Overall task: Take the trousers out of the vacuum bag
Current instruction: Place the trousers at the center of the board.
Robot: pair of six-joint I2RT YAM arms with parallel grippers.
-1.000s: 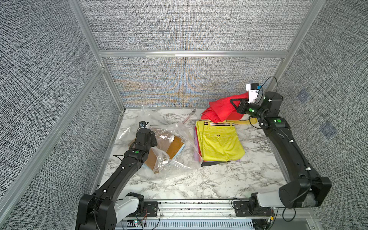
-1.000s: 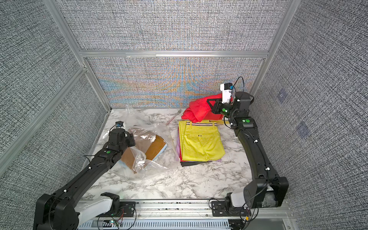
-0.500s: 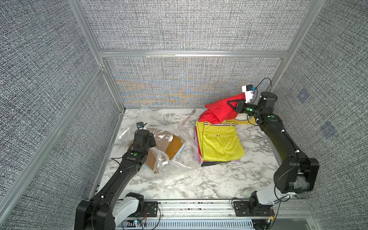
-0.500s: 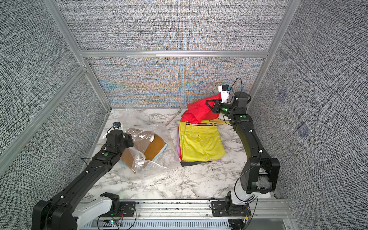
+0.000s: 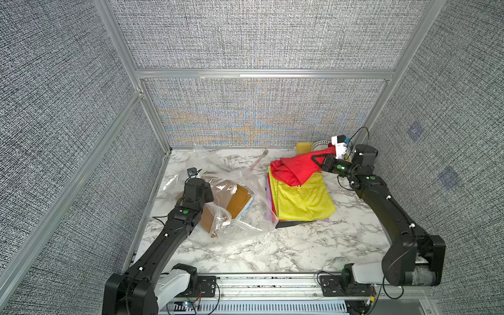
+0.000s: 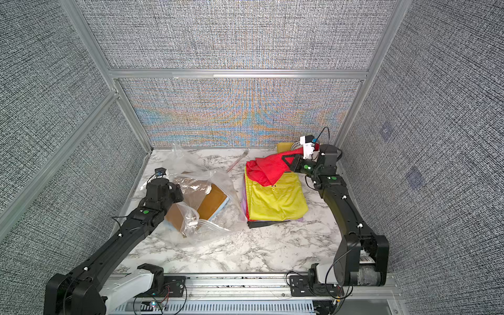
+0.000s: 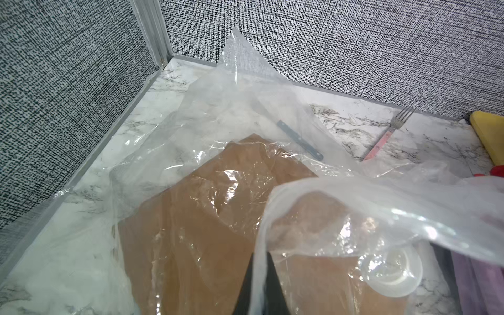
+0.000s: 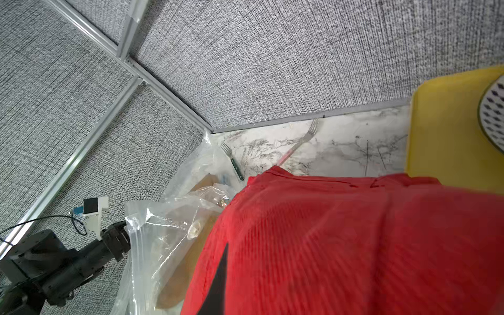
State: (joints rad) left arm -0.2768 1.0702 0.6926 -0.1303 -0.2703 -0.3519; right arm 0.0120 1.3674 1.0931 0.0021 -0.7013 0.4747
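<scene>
I need to bring my right gripper back and down and let go of the red trousers, because the bare near half of the yellow trousers is below and back from it.
The see-through vacuum bag lies crinkled at the left of the table, its white valve facing up. Orange trousers lie inside it over a light blue pair. My left gripper is shut on the bag's rim. My right gripper is shut on the red trousers. They hang onto a pile outside the bag: yellow trousers on top, a lilac pair and a dark grey pair under them.
A pink-handled fork and a green-handled fork lie by the back wall. A yellow board with a patterned dish sits in the back right corner. Grey walls close in the left, back and right.
My right gripper has come down and forward with the red trousers, which now drape onto the far end of the yellow pair. The left arm has barely shifted.
</scene>
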